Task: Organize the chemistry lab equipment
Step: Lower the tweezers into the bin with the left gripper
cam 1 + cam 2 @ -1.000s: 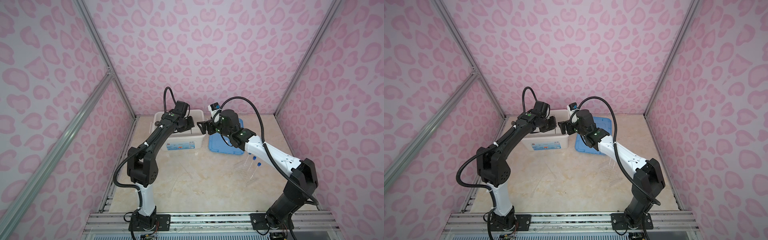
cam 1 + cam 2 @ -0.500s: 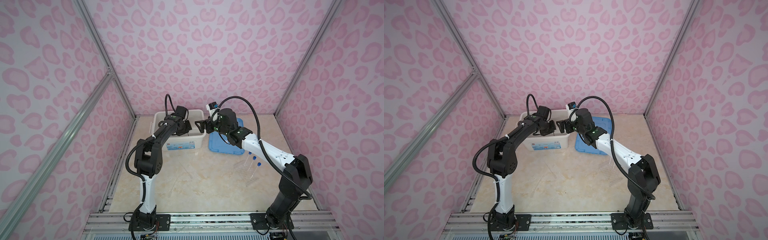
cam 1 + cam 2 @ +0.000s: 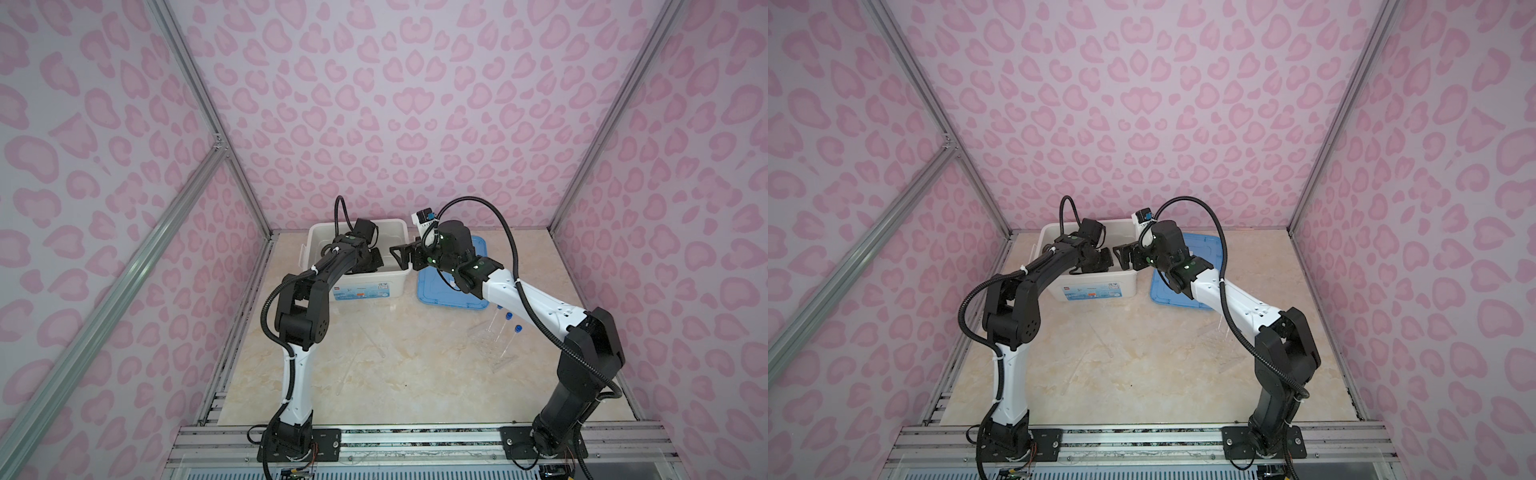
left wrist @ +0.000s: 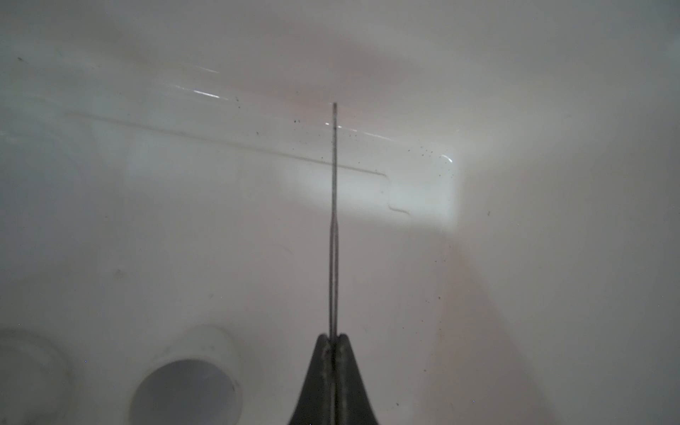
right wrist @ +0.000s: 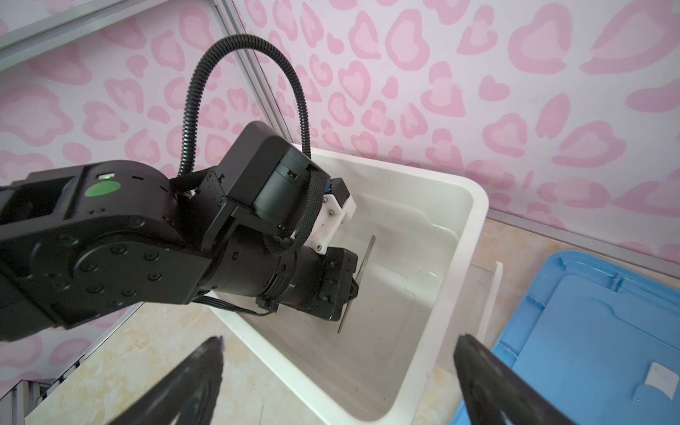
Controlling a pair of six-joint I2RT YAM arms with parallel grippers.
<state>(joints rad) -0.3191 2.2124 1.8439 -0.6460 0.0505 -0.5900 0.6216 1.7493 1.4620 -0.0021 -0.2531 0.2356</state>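
The open bottom of the white bin beside the cup is below the left gripper's fingers, so the left gripper should move down inside the bin and release the metal tweezers there.
My left gripper (image 3: 371, 261) is down inside the white bin (image 3: 357, 227), shut on the metal tweezers (image 4: 334, 220). The tweezers stick straight out past the jaws, above the bin floor; the right wrist view shows them (image 5: 360, 274) crossways in that gripper (image 5: 351, 290). A small white cup (image 4: 184, 386) lies on the bin floor beside the left gripper (image 4: 334, 336). My right gripper (image 3: 401, 254) hangs open over the bin's right rim, empty (image 5: 340, 340). Three blue-capped test tubes (image 3: 508, 318) stand in the clear rack (image 3: 490, 347) at the right.
The flat blue lid (image 3: 453, 293) lies on the table right of the bin, partly under my right arm. A thin clear rod (image 3: 347, 372) lies faintly on the marble table (image 3: 415, 386) in front of the bin. Pink patterned walls close in three sides.
My left gripper has sunk from above the bin's rim down into the bin, still holding the tweezers. The right gripper has stayed open beside the bin, barely moving.
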